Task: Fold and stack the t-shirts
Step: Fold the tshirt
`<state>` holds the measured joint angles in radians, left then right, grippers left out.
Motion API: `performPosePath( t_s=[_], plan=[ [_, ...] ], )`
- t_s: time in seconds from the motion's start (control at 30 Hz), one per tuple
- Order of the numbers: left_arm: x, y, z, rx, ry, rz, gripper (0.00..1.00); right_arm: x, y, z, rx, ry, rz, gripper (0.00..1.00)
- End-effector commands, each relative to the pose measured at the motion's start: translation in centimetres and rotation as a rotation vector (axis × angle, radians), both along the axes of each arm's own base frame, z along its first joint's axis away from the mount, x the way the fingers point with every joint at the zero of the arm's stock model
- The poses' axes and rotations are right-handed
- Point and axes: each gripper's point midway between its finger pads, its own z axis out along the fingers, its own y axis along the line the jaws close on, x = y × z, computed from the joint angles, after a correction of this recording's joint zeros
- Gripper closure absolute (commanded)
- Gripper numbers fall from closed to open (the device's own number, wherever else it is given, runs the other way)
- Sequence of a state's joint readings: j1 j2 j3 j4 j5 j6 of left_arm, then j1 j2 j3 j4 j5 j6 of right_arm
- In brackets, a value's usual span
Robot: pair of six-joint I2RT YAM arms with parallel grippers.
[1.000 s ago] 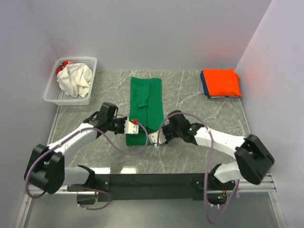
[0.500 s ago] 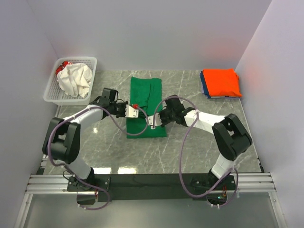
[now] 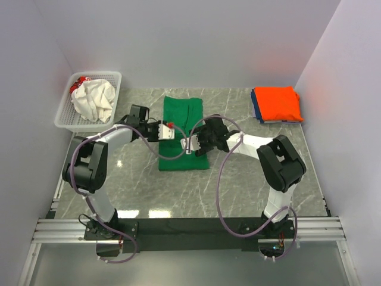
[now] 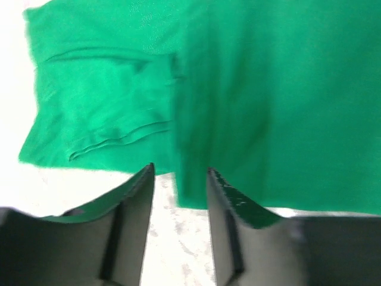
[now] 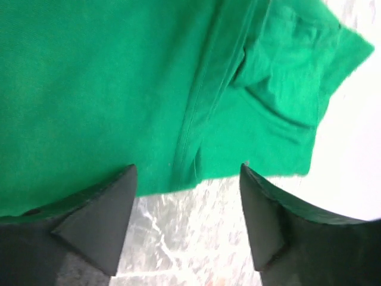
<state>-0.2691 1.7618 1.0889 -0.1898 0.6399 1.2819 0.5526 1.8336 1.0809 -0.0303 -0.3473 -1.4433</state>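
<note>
I will move my right gripper's open fingers back and down onto the green t-shirt's near corner on this arm's side (image 3: 207, 167), which is below and back of the gripper.
A dark green t-shirt (image 3: 183, 119) lies folded lengthwise mid-table, its near end doubled over. My left gripper (image 3: 171, 131) hovers at its left edge, jaws open, the green t-shirt (image 4: 250, 83) just beyond the tips (image 4: 180, 174) and nothing held. From the right, my right gripper (image 3: 188, 144) stands over the cloth with jaws wide open; its wrist view shows the green t-shirt's (image 5: 107, 83) edge ahead of the open gripper (image 5: 187, 174). A folded orange t-shirt (image 3: 277, 102) rests on a blue one (image 3: 256, 111) at the back right. A cream-white t-shirt (image 3: 94, 99) is bunched in the basket.
The white lattice basket (image 3: 86, 124) stands at the back left corner, something red (image 3: 76, 87) poking out beside the cream cloth. Walls close in the grey marble table (image 3: 238, 185) on three sides. Both arms reach in over the table's middle.
Both grippers carried the green shirt's near end away from the bases, doubling it over, then opened and let the cloth go. The shirt now looks shorter.
</note>
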Motion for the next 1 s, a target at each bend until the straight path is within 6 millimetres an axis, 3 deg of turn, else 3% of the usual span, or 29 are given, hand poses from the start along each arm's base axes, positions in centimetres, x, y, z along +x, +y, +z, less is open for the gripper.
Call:
performPosePath(
  t_s=[0.0,0.03,0.1,0.23,0.27,0.3,0.33,0.37,0.4,0.43,0.5,0.53,0.57,0.7,0.83,0.97],
  plan=[
    [2.9,1.0,4.2,-0.092,-0.010,0.102,0.52,1.1,-0.5,3.6,0.064,-0.106,-0.077,0.22],
    [2.8,1.3,4.6,-0.115,0.014,0.119,0.52,0.9,-0.9,5.0,0.086,-0.118,-0.094,0.22],
    [2.5,2.6,6.2,-0.162,0.048,0.176,0.52,-0.2,-1.5,5.6,0.097,-0.096,-0.111,0.22],
    [-1.6,3.4,6.4,-0.171,0.144,0.170,0.54,-4.5,-2.1,7.5,0.141,0.009,-0.081,0.25],
    [-3.6,3.4,5.0,-0.168,0.203,0.159,0.55,-6.1,-2.4,6.6,0.124,0.069,-0.075,0.26],
    [-4.7,3.1,5.9,-0.174,0.182,0.149,0.54,-7.5,-2.0,6.4,0.135,0.110,-0.047,0.28],
    [-5.7,2.9,5.4,-0.171,0.193,0.144,0.54,-8.9,-2.3,5.9,0.130,0.143,-0.040,0.30],
    [-7.5,2.9,3.6,-0.151,0.227,0.141,0.54,-10.0,-2.0,5.6,0.130,0.158,-0.019,0.31],
    [-8.7,2.3,3.9,-0.144,0.207,0.116,0.54,-10.9,-1.9,5.4,0.133,0.166,-0.005,0.33],
    [-10.5,2.3,2.0,-0.124,0.241,0.109,0.53,-11.9,-2.3,4.1,0.112,0.184,0.001,0.35],
    [-12.5,1.8,0.8,-0.086,0.212,0.071,0.53,-13.3,-2.1,2.5,0.085,0.194,0.028,0.40],
    [-12.4,1.3,1.4,-0.083,0.174,0.054,0.52,-13.5,-1.9,2.4,0.082,0.196,0.038,0.41],
    [-13.7,0.9,0.1,-0.060,0.181,0.029,0.52,-13.8,-2.0,1.7,0.069,0.201,0.036,0.41],
    [-14.0,0.3,-0.9,-0.028,0.136,0.020,0.49,-13.5,-1.9,-0.5,0.027,0.202,0.027,0.41],
    [-13.3,0.0,-1.4,-0.016,0.135,0.033,0.49,-12.6,-1.7,-1.1,0.015,0.188,0.015,0.41],
    [-13.2,-0.2,-2.3,0.007,0.136,0.011,0.48,-13.1,-1.5,-1.8,-0.005,0.202,0.040,0.42]
  ],
)
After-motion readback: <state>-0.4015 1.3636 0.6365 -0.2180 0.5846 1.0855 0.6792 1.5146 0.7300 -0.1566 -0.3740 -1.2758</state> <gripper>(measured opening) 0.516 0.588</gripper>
